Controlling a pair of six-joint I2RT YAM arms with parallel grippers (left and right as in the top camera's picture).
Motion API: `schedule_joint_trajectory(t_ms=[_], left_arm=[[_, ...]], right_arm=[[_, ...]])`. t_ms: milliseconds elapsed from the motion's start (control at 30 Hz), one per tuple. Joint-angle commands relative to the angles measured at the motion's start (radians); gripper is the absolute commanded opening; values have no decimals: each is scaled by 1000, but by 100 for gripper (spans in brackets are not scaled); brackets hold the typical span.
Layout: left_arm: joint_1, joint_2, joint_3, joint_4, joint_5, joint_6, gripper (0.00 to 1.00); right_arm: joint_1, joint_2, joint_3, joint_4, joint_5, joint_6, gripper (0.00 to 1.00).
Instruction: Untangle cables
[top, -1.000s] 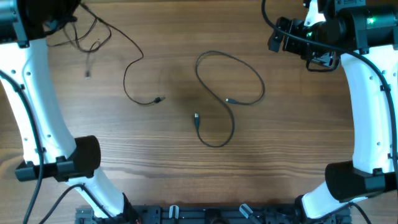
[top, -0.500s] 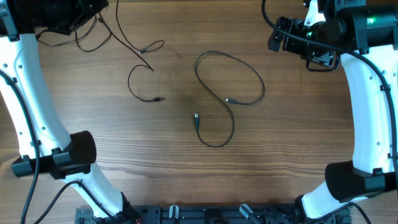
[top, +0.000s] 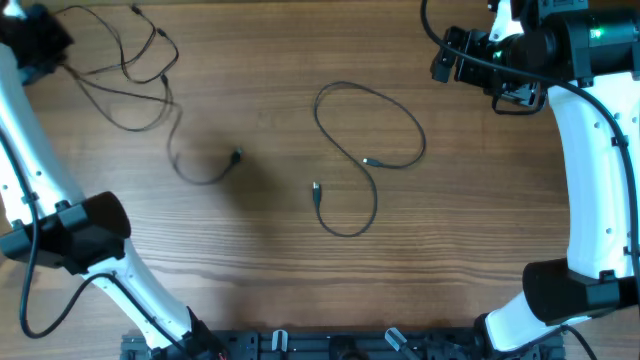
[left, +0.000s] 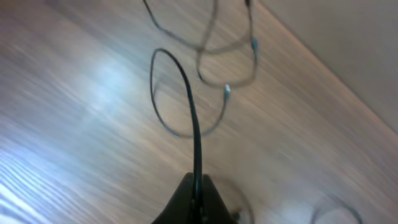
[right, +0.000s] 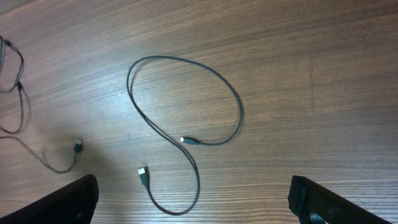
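The thin cable still crosses the tangled cables, so the robot's left gripper will next pull it back and to the left in the overhead view and then let it go.
Several thin black cables lie on the wooden table (top: 480, 230). At the far left my left gripper (top: 35, 40) is shut on one strand of the tangled cables (top: 150, 78), whose plug end (top: 237, 154) trails toward the middle. In the left wrist view that held cable (left: 195, 134) rises from my closed left gripper (left: 196, 186) and loops over the blurred wood. A separate cable (top: 368, 160) lies in an open loop at mid-table; the right wrist view shows this looped cable (right: 189, 142) below. My right gripper (top: 445, 60) hovers open at the far right, nothing between its fingers (right: 71, 199).
The white arm links and dark bases (top: 90, 235) stand at both sides of the table. A black rail (top: 320, 345) runs along the front edge.
My left gripper has pulled its cable leftward toward the table's far-left corner. The trailing loop and plug end have slid left with it. The right arm and the middle cable have not moved.
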Motion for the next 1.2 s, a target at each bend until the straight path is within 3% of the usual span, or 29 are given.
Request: schedule_joint_trajectory(t_ms=[0, 200, 333, 400, 433, 467, 500, 567, 600, 633, 800, 900, 1067, 1167], left_arm=[[66, 50, 8, 58, -64, 4, 4], [146, 178, 8, 141, -169, -135, 4], [209, 272, 8, 179, -215, -314, 4], [230, 298, 8, 163, -285, -314, 4], [241, 317, 8, 152, -325, -314, 12], [252, 331, 8, 139, -332, -314, 33], [261, 348, 8, 120, -327, -315, 36], [263, 358, 2, 98, -322, -315, 60], [262, 358, -1, 92, -298, -315, 86], [261, 358, -1, 89, -268, -314, 100], [244, 358, -3, 55, -88, -305, 96], [201, 359, -3, 86, 72, -124, 93], [85, 377, -4, 201, 76, -114, 93], [25, 431, -5, 277, -64, -65, 97]], right_arm=[[-2, -3, 4, 3, -10, -13, 100], [-2, -3, 4, 8, -10, -9, 100], [-2, -3, 4, 11, -10, -9, 100], [-2, -3, 4, 13, -10, -8, 100], [-2, -3, 4, 15, -10, -1, 100], [-2, -2, 4, 16, -10, 18, 100], [-2, -2, 4, 17, -10, 17, 100], [-2, -2, 4, 16, -10, 17, 100], [-2, -2, 4, 15, -10, 16, 100], [-2, -2, 4, 15, -10, 16, 100], [-2, -2, 4, 15, -10, 16, 100], [-2, -2, 4, 15, -10, 16, 100], [-2, -2, 4, 18, -10, 16, 100], [-2, -2, 4, 16, -10, 16, 100]])
